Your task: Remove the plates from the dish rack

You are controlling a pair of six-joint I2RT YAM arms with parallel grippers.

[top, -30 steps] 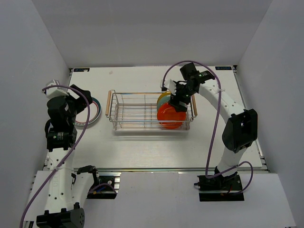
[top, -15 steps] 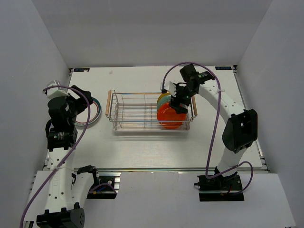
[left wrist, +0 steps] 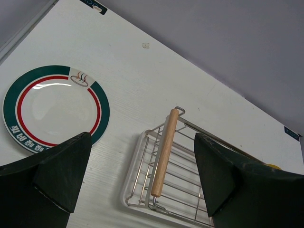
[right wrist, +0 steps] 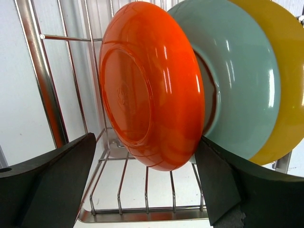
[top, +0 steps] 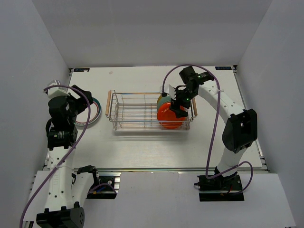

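Observation:
Next, my right gripper will bring its open fingers together inward from both sides on the orange plate's rim (top: 182, 109), because that rim already stands between them inside the rack (top: 133, 112).
The dish rack (top: 133, 112) stands mid-table, its wooden handle in the left wrist view (left wrist: 164, 151). At its right end, three plates stand on edge: orange (top: 169, 116), teal (top: 163, 100) and yellow, which is mostly hidden from above. In the right wrist view they are orange (right wrist: 152, 85), teal (right wrist: 240, 90) and yellow (right wrist: 287, 71). My right gripper (top: 177, 107) is open inside the rack, and its fingers (right wrist: 52, 180) straddle the orange plate's lower rim. A white plate with a red ring and dark rim (left wrist: 54, 107) lies flat on the table at the left. My left gripper (top: 81, 99) hovers open and empty above it.
The left two thirds of the rack hold no plates. The rack's wire wall (right wrist: 45, 95) stands close to my right gripper's left finger. White walls enclose the table on three sides. The flat plate (top: 93, 112) lies near the table's left edge.
My right gripper has moved down and slightly right into the rack, around the orange plate. The left arm has hardly moved.

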